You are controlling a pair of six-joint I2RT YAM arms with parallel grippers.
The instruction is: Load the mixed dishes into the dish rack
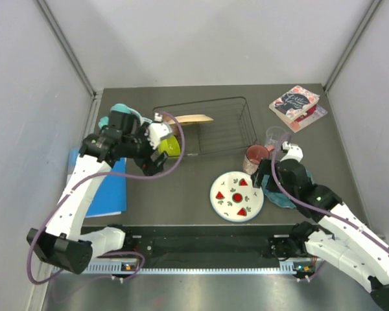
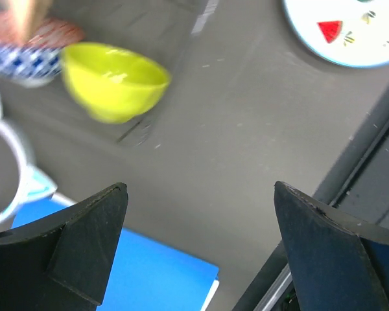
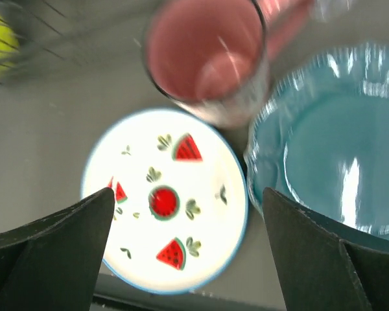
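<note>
The robot's right hand is going to move down and to the left in the top view, onto the watermelon plate's rim by the teal plate (image 1: 262, 201) (image 3: 240, 238), because that rim is bare.
The black wire dish rack (image 1: 211, 126) stands at the back middle, with the cream plate (image 1: 196, 118) upright in it. The yellow-green bowl (image 1: 172, 146) sits at the rack's left front corner. It also shows in the left wrist view (image 2: 113, 81), beside the red-blue bowl (image 2: 26, 48). My left gripper (image 1: 154, 155) is open and empty just left of it (image 2: 201, 220). The watermelon plate (image 1: 237, 195) lies at front centre. The pink mug (image 1: 255, 155) and the teal plate (image 3: 337, 162) are beside it. My right gripper (image 1: 266, 178) hangs open above them (image 3: 188, 227).
A blue folder (image 1: 107, 188) lies at the left. The teal headphones (image 1: 120, 113) sit behind my left arm. Floral books (image 1: 297, 103) lie at the back right, and a clear glass (image 1: 277, 136) stands behind the mug. A black rail (image 1: 207, 246) runs along the near edge.
</note>
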